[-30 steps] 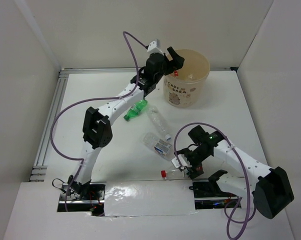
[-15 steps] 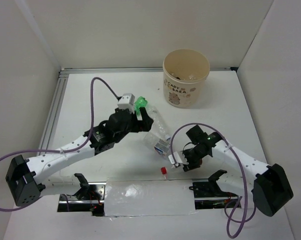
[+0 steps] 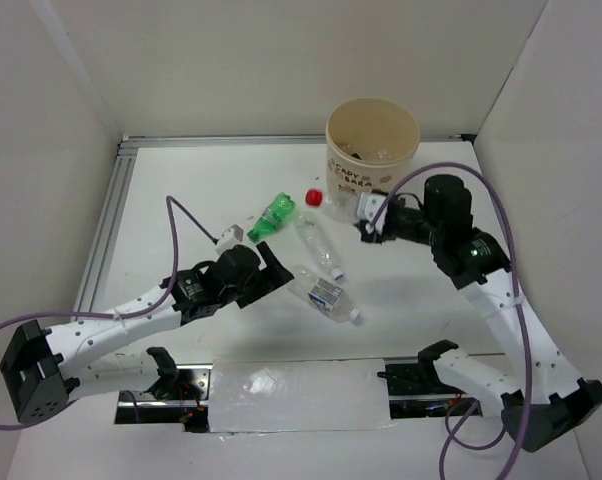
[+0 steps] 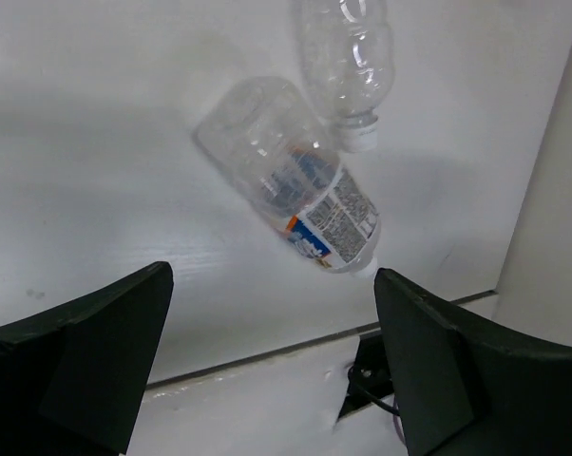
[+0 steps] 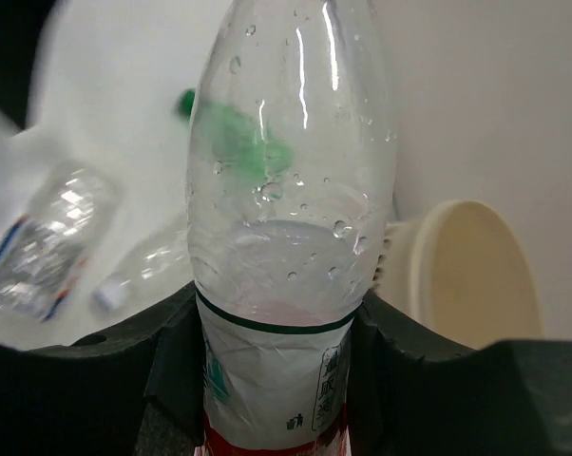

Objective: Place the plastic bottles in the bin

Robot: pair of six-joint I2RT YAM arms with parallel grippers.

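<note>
My left gripper should move down, open, toward the right in the top view and close around the labelled middle of the blue-white labelled bottle, because that bottle is the nearest.
My right gripper (image 3: 369, 212) is shut on a clear plastic bottle (image 5: 291, 218) with a red-and-white label, held in the air just in front of the beige bin (image 3: 373, 150). Its red cap (image 3: 314, 197) points left. The bin (image 5: 462, 275) shows behind the bottle in the right wrist view. Three bottles lie on the table: a green one (image 3: 271, 217), a clear one (image 3: 316, 243) and a blue-white labelled one (image 3: 324, 293). My left gripper (image 3: 271, 265) hangs open, low, just left of the labelled bottle (image 4: 295, 190), with the clear bottle (image 4: 348, 57) beyond it.
Other bottles lie inside the bin (image 3: 369, 153). A metal rail (image 3: 101, 240) runs along the table's left side, and white walls close in the left, back and right. The silver-taped front edge (image 3: 291, 385) sits between the arm bases.
The right gripper closed on the red-capped bottle near the front edge and lifted it up beside the bin. The left arm swung back from the bin and came down by the labelled bottle.
</note>
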